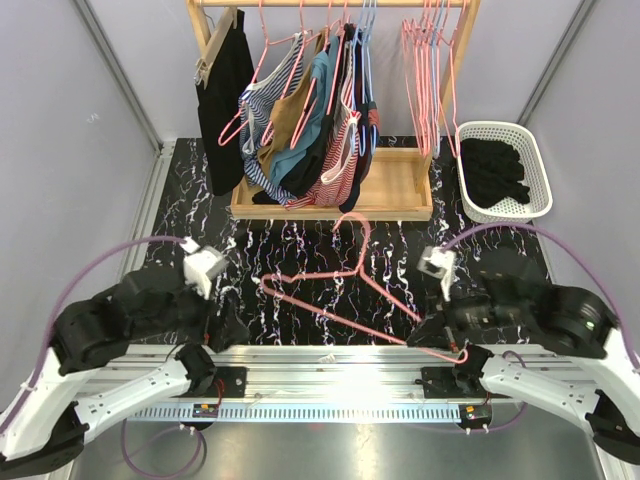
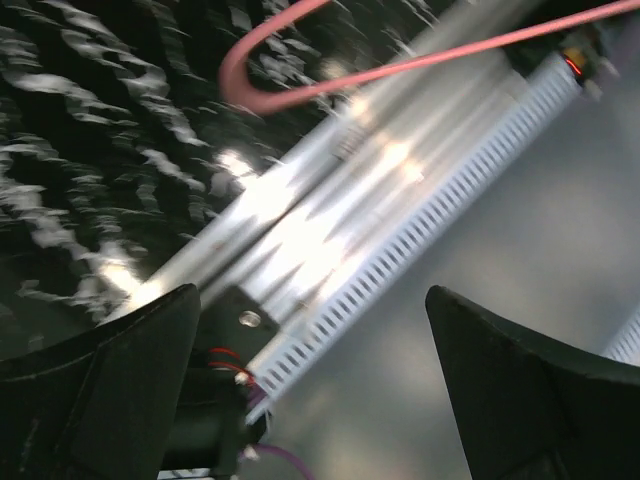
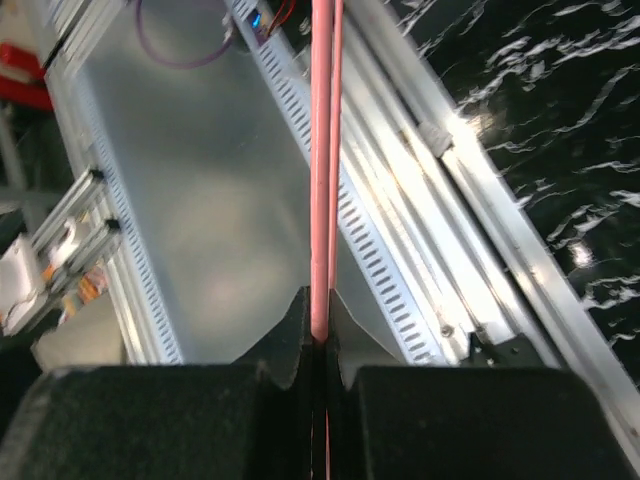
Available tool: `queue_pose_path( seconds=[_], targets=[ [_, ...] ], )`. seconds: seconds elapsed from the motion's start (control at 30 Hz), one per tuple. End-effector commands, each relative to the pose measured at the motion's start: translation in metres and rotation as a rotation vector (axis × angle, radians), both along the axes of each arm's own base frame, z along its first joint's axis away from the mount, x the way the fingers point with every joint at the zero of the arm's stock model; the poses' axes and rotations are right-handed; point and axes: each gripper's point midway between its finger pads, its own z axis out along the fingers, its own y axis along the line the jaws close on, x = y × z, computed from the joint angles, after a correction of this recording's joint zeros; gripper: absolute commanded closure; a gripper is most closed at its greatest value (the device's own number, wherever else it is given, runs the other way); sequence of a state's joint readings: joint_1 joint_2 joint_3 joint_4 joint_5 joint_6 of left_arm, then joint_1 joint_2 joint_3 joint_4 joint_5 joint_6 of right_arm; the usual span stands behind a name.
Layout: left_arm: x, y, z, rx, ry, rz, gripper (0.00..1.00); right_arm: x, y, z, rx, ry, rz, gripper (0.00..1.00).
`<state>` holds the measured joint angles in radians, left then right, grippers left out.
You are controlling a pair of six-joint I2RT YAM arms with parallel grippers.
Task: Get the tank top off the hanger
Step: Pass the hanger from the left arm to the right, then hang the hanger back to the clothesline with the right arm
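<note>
My right gripper holds this empty hanger and should raise it outward, hook it in the rack rod's gap beside the bare hangers, outward of and above my gripper, and release.
A bare pink wire hanger [image 1: 330, 311] lies slanted over the black marble table, hook pointing to the rack; no garment hangs on it. My right gripper [image 1: 440, 335] is shut on its near right corner; the right wrist view shows the pink wire [image 3: 322, 150] pinched between my jaws [image 3: 322, 340]. My left gripper [image 1: 228, 325] is open and empty above the front rail, to the left of the hanger. In the left wrist view its fingers [image 2: 100, 400] stand wide apart and part of the hanger [image 2: 420, 62] shows at the top. A pile of black clothing [image 1: 495, 170] lies in the white basket.
A wooden rack [image 1: 400, 185] at the back holds several garments [image 1: 300, 110] on pink hangers and several bare pink hangers [image 1: 430, 60]. The white basket [image 1: 500, 127] stands at the back right. The aluminium rail [image 1: 330, 365] runs along the near edge.
</note>
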<state>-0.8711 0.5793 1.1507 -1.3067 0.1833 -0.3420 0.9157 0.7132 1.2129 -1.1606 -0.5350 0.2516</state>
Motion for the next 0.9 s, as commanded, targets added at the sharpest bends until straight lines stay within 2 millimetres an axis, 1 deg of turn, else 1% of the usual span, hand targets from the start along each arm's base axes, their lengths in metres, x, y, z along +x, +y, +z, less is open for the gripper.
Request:
queue_pose_path(
  seconds=[0.0, 0.03, 0.1, 0.13, 0.17, 0.2, 0.23, 0.27, 0.3, 0.33, 0.37, 0.4, 0.43, 0.5, 0.53, 0.6, 0.63, 0.67, 0.7, 0.73, 0.77, 0.8, 0.83, 0.87],
  targets=[
    [0.061, 0.065, 0.027, 0.132, -0.255, 0.453, 0.01, 0.039, -0.029, 0.021, -0.005, -0.17, -0.298, 1.0],
    [0.065, 0.072, 0.038, 0.098, -0.301, 0.495, 0.01, 0.049, -0.041, 0.031, 0.005, -0.227, -0.377, 1.0],
    [0.067, 0.069, 0.053, 0.021, -0.342, 0.502, 0.01, 0.06, -0.054, 0.042, 0.024, -0.283, -0.468, 1.0],
    [0.066, 0.069, 0.056, -0.004, -0.352, 0.498, 0.01, 0.068, -0.065, 0.052, 0.049, -0.338, -0.535, 1.0],
    [0.066, 0.066, 0.052, -0.004, -0.346, 0.492, 0.01, 0.071, -0.072, 0.065, 0.084, -0.374, -0.576, 1.0],
    [0.067, 0.064, 0.049, 0.001, -0.342, 0.486, 0.01, 0.076, -0.079, 0.072, 0.099, -0.413, -0.609, 1.0],
    [0.067, 0.061, 0.045, 0.005, -0.33, 0.476, 0.01, 0.085, -0.092, 0.088, 0.133, -0.47, -0.695, 1.0],
    [0.068, 0.058, 0.035, 0.027, -0.313, 0.467, 0.01, 0.091, -0.1, 0.093, 0.132, -0.497, -0.746, 1.0],
    [0.068, 0.054, 0.032, 0.028, -0.302, 0.458, 0.01, 0.097, -0.106, 0.098, 0.128, -0.527, -0.784, 1.0],
    [0.066, 0.049, 0.029, 0.02, -0.286, 0.436, 0.01, 0.107, -0.11, 0.106, 0.135, -0.563, -0.839, 1.0],
    [0.066, 0.046, 0.026, 0.019, -0.277, 0.425, 0.01, 0.114, -0.11, 0.109, 0.129, -0.593, -0.861, 1.0],
    [0.066, 0.042, 0.028, 0.0, -0.28, 0.418, 0.01, 0.123, -0.112, 0.112, 0.113, -0.617, -0.901, 1.0],
    [0.065, 0.039, 0.027, -0.011, -0.276, 0.407, 0.01, 0.136, -0.103, 0.116, 0.099, -0.635, -0.915, 1.0],
    [0.065, 0.036, 0.03, -0.034, -0.285, 0.4, 0.01, 0.153, -0.1, 0.123, 0.057, -0.668, -0.976, 1.0],
    [0.065, 0.035, 0.027, -0.033, -0.279, 0.393, 0.01, 0.17, -0.098, 0.133, 0.035, -0.692, -1.044, 1.0],
    [0.065, 0.032, 0.025, -0.048, -0.278, 0.387, 0.01, 0.185, -0.095, 0.145, 0.017, -0.712, -1.108, 1.0],
    [0.064, 0.029, 0.019, -0.046, -0.264, 0.376, 0.01, 0.197, -0.088, 0.155, -0.003, -0.722, -1.144, 1.0],
    [0.064, 0.027, 0.018, -0.051, -0.26, 0.374, 0.01, 0.203, -0.083, 0.158, -0.018, -0.723, -1.156, 1.0],
    [0.064, 0.025, 0.018, -0.062, -0.258, 0.374, 0.01, 0.218, -0.065, 0.152, -0.074, -0.719, -1.144, 1.0],
    [0.063, 0.023, 0.013, -0.061, -0.247, 0.364, 0.01, 0.221, -0.06, 0.166, -0.05, -0.719, -1.148, 1.0],
    [0.063, 0.022, 0.013, -0.069, -0.246, 0.361, 0.01, 0.229, -0.055, 0.168, -0.061, -0.721, -1.151, 1.0],
    [0.063, 0.021, 0.014, -0.081, -0.25, 0.358, 0.01, 0.242, -0.033, 0.16, -0.088, -0.7, -1.1, 1.0],
    [0.062, 0.02, 0.013, -0.084, -0.247, 0.352, 0.01, 0.247, -0.03, 0.173, -0.05, -0.687, -1.091, 1.0],
    [0.061, 0.02, 0.014, -0.09, -0.249, 0.348, 0.01, 0.264, -0.044, 0.175, -0.051, -0.658, -1.14, 1.0]
  ],
)
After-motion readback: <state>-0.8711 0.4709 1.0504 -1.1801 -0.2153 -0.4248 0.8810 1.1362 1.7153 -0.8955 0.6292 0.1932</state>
